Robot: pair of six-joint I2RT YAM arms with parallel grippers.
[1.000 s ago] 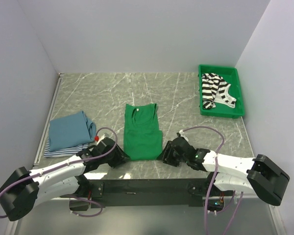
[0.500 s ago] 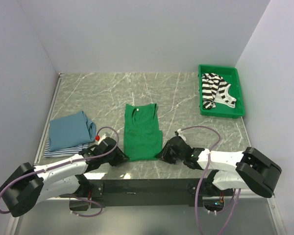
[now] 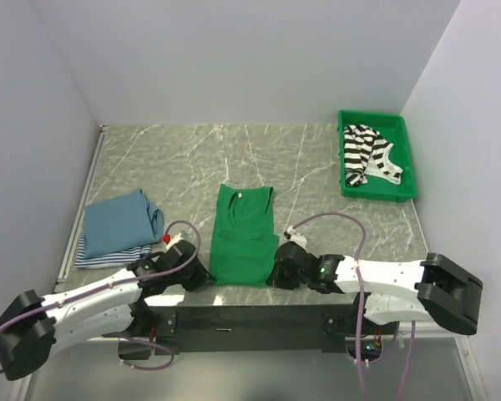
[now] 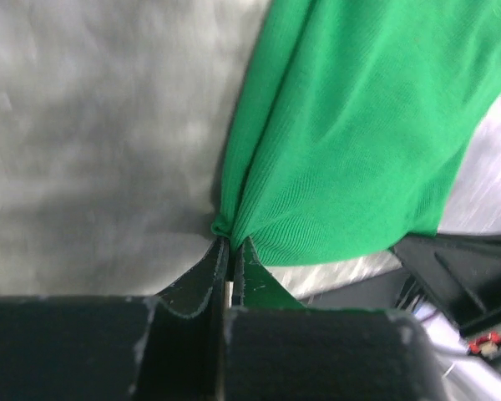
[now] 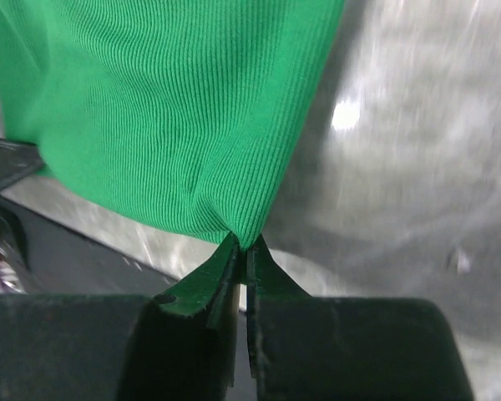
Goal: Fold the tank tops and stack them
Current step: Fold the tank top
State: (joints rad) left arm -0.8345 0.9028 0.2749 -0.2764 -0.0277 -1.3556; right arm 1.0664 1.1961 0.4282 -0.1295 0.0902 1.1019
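Note:
My right gripper lifts the green tank top's hem corner next, carries it outward and will let it drop from above onto the shoulder strap nearer the bin, as the top lies unfolded.
A plain green tank top (image 3: 242,234) lies flat on the marble table, neck toward the back. My left gripper (image 3: 202,273) is shut on its near left hem corner, the cloth (image 4: 351,134) bunching where the jaws pinch it (image 4: 230,242). My right gripper (image 3: 277,271) is shut on the near right hem corner, the green rib knit (image 5: 167,109) puckering into the pinch (image 5: 244,246). A folded blue tank top (image 3: 121,220) rests on a blue-white striped one (image 3: 108,253) at the left. A black-and-white striped tank top (image 3: 366,154) lies crumpled at the back right.
The striped top sits inside a rigid green plastic bin (image 3: 411,163) by the right wall. White walls close in the table on three sides. The dark base rail (image 3: 250,316) runs along the near edge, just behind both grippers.
Both grippers closed onto the green top's near hem corners. The hem has been drawn slightly toward the near edge and the whole garment has slid with it, its shape about the same.

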